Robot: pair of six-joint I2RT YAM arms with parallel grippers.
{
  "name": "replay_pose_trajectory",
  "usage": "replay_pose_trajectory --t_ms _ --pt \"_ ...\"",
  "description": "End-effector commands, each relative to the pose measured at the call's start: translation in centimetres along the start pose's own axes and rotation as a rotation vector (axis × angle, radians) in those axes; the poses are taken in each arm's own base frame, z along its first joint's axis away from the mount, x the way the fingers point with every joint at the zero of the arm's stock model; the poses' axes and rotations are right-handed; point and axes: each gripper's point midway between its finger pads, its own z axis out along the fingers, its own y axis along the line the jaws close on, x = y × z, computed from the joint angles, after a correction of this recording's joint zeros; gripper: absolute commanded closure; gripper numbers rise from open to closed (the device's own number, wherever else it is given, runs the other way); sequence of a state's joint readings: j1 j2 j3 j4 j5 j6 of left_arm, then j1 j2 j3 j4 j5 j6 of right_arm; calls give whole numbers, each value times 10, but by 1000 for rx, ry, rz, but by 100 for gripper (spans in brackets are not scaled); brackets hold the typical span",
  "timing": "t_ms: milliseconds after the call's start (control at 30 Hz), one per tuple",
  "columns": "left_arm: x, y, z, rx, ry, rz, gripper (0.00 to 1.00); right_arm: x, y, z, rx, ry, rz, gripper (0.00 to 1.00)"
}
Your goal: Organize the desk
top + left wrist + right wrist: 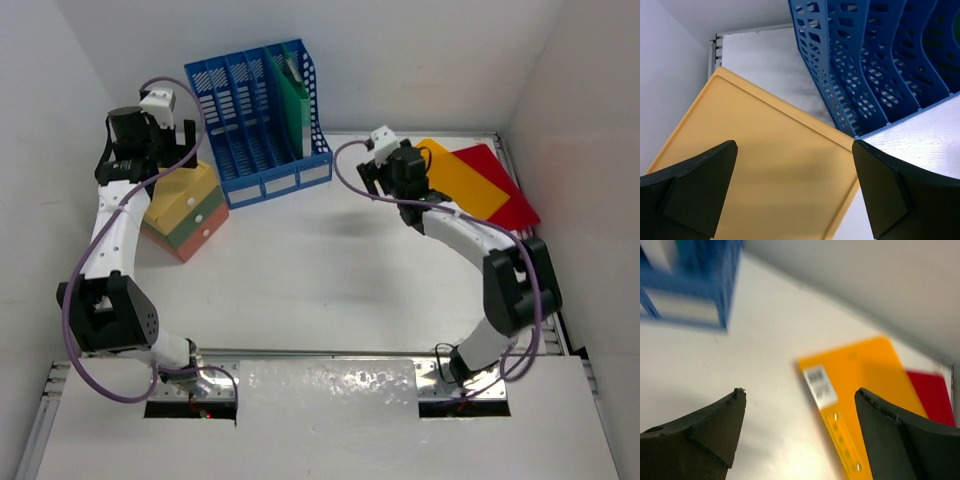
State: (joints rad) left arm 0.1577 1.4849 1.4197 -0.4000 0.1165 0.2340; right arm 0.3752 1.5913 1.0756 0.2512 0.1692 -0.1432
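The long edge of the orange folder with the white-labelled spine runs slanted to my open fingers. My right gripper will next move down and turn onto that spine.
The white desk carries a blue slotted file rack at the back with a green folder in its right slot. A small drawer box with a yellow top stands at the left. An orange folder lies on a red folder at the back right. My left gripper is open above the yellow top of the drawer box. My right gripper is open above the desk, beside the left edge of the orange folder.
White walls close in the desk on the left, back and right. Metal rails run along the right edge and near edge. The rack stands close to the right of the drawer box in the left wrist view.
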Motion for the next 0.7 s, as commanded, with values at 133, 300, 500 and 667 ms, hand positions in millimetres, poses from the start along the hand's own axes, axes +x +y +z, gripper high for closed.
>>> replay_pose_trajectory --t_ms 133,300,500,667 --pt "-28 1 -28 9 -106 45 2 116 -8 18 89 450 -340 17" --pt "-32 -2 -32 22 -127 54 1 146 -25 32 235 562 -476 16" --pt "-32 -1 -32 16 -128 54 2 179 -30 61 297 635 -614 19" --pt "-33 2 -33 1 -130 56 2 197 -40 73 337 646 -672 27"
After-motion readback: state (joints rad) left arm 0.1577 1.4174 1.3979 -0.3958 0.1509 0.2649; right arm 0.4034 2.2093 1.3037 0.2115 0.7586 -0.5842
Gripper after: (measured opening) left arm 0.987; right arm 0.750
